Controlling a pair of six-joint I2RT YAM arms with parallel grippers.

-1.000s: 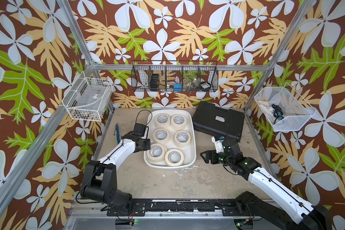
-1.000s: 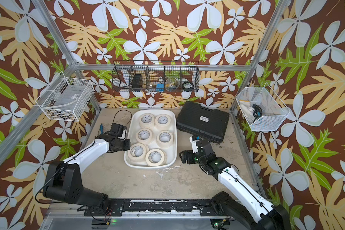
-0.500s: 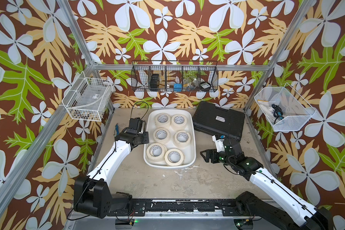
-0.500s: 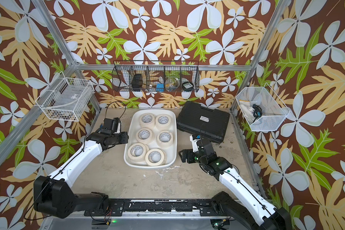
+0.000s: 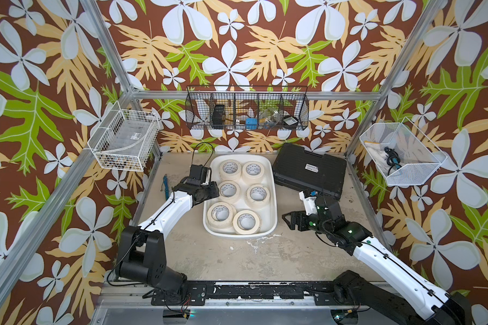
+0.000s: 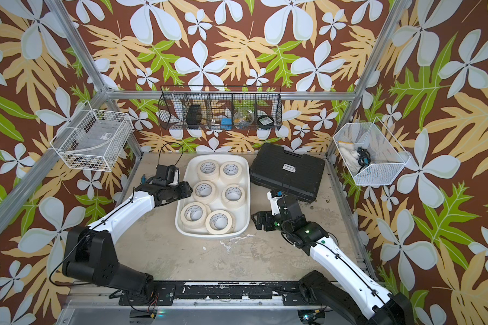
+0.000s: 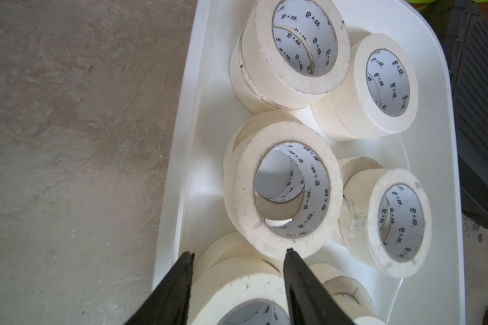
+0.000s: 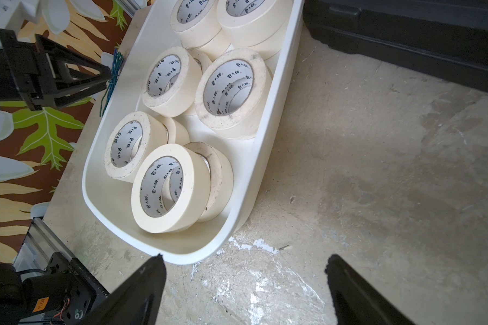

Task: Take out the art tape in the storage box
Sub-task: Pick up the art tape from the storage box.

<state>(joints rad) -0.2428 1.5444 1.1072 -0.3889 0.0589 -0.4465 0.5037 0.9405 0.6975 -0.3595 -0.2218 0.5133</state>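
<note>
The middle roll by the left gripper has an open core and a gap toward the rim, so the robot will next bring the open fingers down on both sides of its rim-side wall point(image 5: 220, 196) point(image 7: 245, 203).
The white storage box point(image 5: 238, 235) sits mid-table, seen in both top views, with several cream art tape rolls point(image 5: 247, 221) stacked flat inside. My left gripper point(image 5: 211, 189) hovers at the box's left rim point(image 6: 181, 213). In the left wrist view its jaws point(image 7: 238, 252) stand apart, open, just above a roll point(image 7: 237, 281), with another roll point(image 7: 245, 197) ahead of them. My right gripper point(image 5: 286, 222) is open over bare table, right of the box. In the right wrist view point(image 8: 244, 263) one fingertip point(image 8: 155, 261) lies close to the box's rim point(image 8: 186, 260).
A black ribbed case point(image 5: 310, 171) lies behind the right gripper, next to the box. A black wire basket point(image 5: 247, 108) hangs on the back wall, with white baskets on the left point(image 5: 123, 140) and right point(image 5: 400, 154). A blue-green cord point(image 5: 165, 185) lies left of the left arm.
My left gripper has shifted back along the box's left rim, from beside the front rolls to beside the middle ones, and its jaws have come apart. The right arm has hardly moved.
</note>
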